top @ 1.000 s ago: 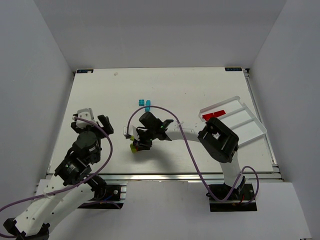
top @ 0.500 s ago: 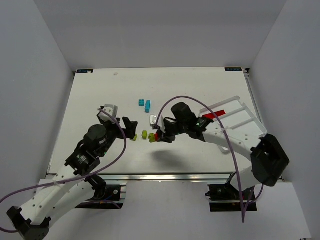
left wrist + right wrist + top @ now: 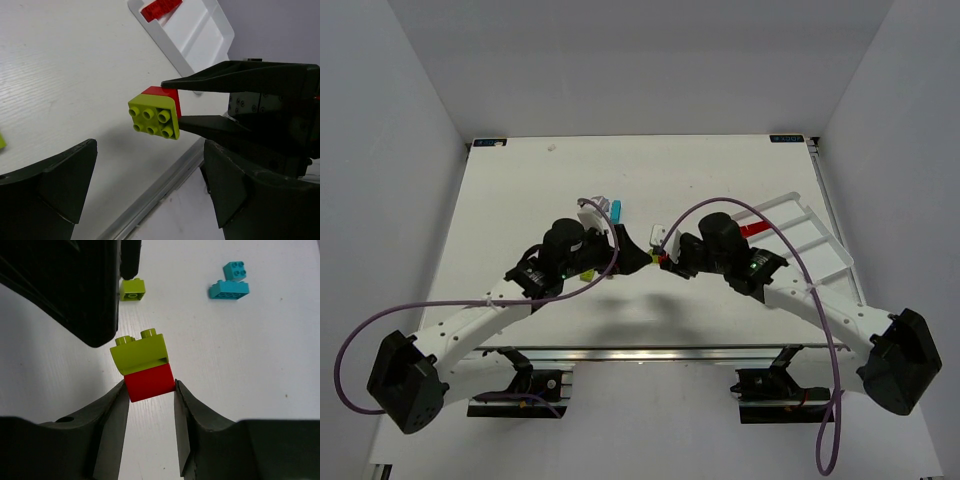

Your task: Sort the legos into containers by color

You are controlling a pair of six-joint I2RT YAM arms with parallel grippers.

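Observation:
My right gripper swings outward next, to its right in the top view, and down to the tray's far section [image 3: 775, 215] to release red beside red.
My right gripper [image 3: 150, 390] is shut on a red brick [image 3: 149, 381] that has a lime green brick [image 3: 140, 352] stuck on top, and holds the pair above the table. In the left wrist view the pair [image 3: 155, 115] hangs between the right fingers [image 3: 235, 82]. My left gripper [image 3: 150, 185] is open, its jaws wide apart just short of the pair. In the top view the left gripper [image 3: 638, 254] and right gripper [image 3: 666, 259] meet at the table's middle. The white tray [image 3: 810, 250] lies at the right with a red brick [image 3: 752, 230] in its far compartment.
A loose lime brick [image 3: 132, 289] lies on the table under the left arm, also seen from above [image 3: 586, 272]. Two cyan bricks [image 3: 230, 282] lie together farther back [image 3: 616, 208]. The table's front edge rail [image 3: 150, 200] runs close below the grippers.
My left arm has swung from the left side to the middle, up to the right gripper. My right gripper has drawn back to the right with the red-and-lime pair.

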